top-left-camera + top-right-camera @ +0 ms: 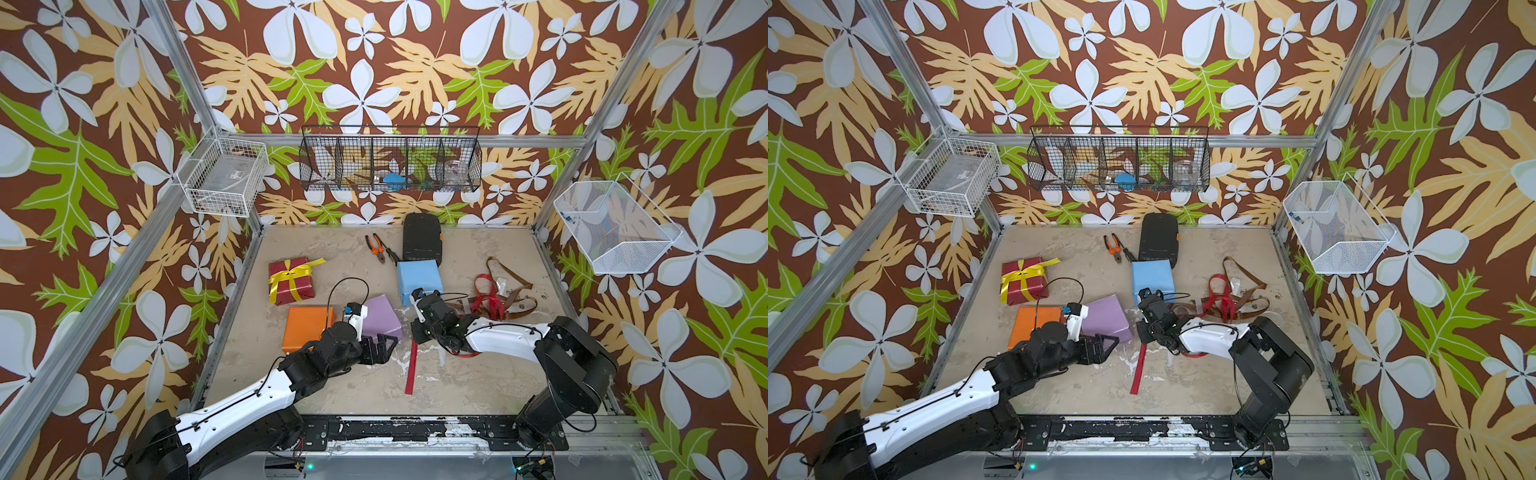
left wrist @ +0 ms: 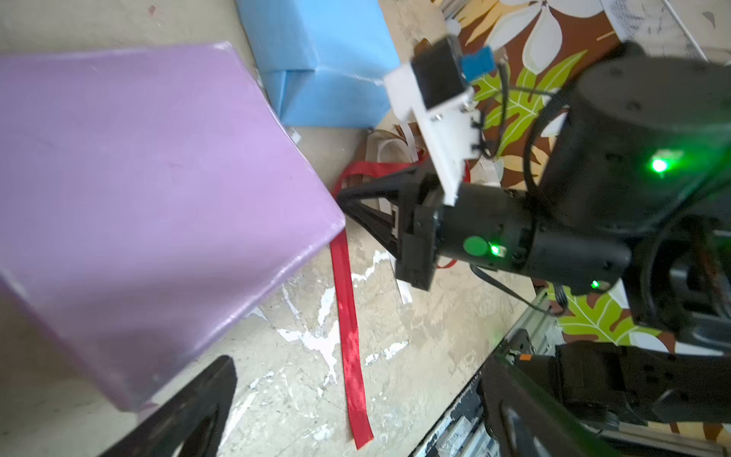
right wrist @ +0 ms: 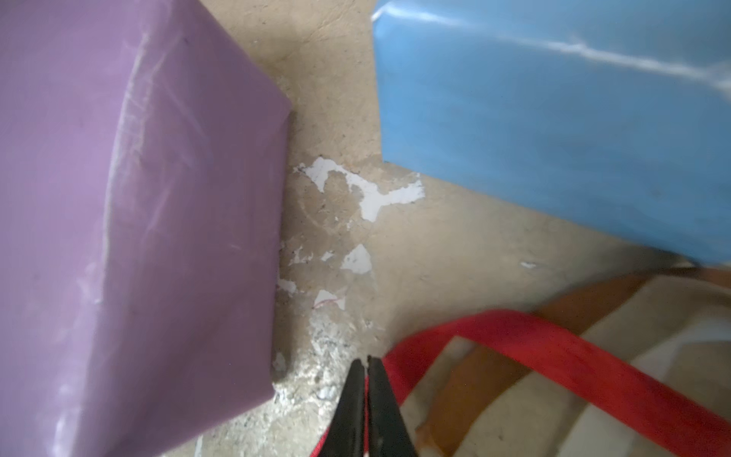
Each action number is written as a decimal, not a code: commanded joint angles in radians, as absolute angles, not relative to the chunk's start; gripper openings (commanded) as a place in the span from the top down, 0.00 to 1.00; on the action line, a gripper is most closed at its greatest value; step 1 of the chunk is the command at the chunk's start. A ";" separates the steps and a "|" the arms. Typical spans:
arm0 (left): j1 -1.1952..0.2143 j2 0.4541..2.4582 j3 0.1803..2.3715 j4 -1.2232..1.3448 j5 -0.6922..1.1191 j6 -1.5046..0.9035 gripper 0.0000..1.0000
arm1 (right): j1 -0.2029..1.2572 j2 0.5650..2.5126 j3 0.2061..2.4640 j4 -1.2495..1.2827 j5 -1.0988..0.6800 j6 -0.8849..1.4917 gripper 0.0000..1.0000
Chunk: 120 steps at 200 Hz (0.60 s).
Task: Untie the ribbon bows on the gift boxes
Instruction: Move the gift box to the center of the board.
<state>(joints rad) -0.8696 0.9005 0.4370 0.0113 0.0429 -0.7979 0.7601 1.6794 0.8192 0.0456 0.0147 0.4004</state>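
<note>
The robot's right gripper will move away from the lilac box, over the pile of loose brown ribbon (image 1: pixel 513 297) that lies clear of the boxes, and let go of the red ribbon.
Both top views show the dark red gift box (image 1: pixel 291 282) at the back left, its yellow ribbon bow (image 1: pixel 296 269) still tied. The orange box (image 1: pixel 306 328), lilac box (image 1: pixel 384 316) and light blue box (image 1: pixel 419 282) carry no ribbon. My left gripper (image 1: pixel 380 349) is open at the lilac box's near corner (image 2: pixel 158 198), holding nothing. My right gripper (image 3: pixel 367 360) is shut on the red ribbon (image 3: pixel 514 344), right beside that corner. The ribbon's free end (image 2: pixel 350 348) trails across the floor toward the front. Loose brown ribbon (image 1: pixel 513 297) lies right of the blue box.
A black ribbed case (image 1: pixel 422 243) and orange-handled pliers (image 1: pixel 380 247) lie at the back behind the blue box. Wire baskets (image 1: pixel 390 164) hang on the walls. The metal frame rail (image 1: pixel 415 432) runs along the front edge.
</note>
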 commanded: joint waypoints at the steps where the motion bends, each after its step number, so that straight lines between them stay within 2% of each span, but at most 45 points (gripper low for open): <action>1: -0.921 0.938 0.413 0.113 0.064 -0.864 0.00 | 0.762 1.730 0.842 0.051 0.002 0.406 1.00; 41: -0.962 1.121 0.382 0.279 0.045 -0.881 0.00 | 0.717 1.764 0.832 -0.067 0.169 0.490 1.00; 81: -0.958 1.201 0.388 0.391 -0.120 -0.873 0.00 | 0.529 1.695 0.718 -0.070 0.179 0.542 1.00; 96: -0.924 1.223 0.405 0.388 -0.145 -0.854 0.00 | 0.463 1.655 0.685 -0.057 0.196 0.540 1.00; 120: -0.819 1.279 0.424 0.395 -0.077 -0.836 0.00 | 0.317 1.606 0.660 -0.038 0.162 0.529 1.00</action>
<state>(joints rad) -0.8856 1.2419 0.4061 0.3580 -0.0757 -0.8665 0.4179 1.6291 0.6865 0.0826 0.1680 0.5198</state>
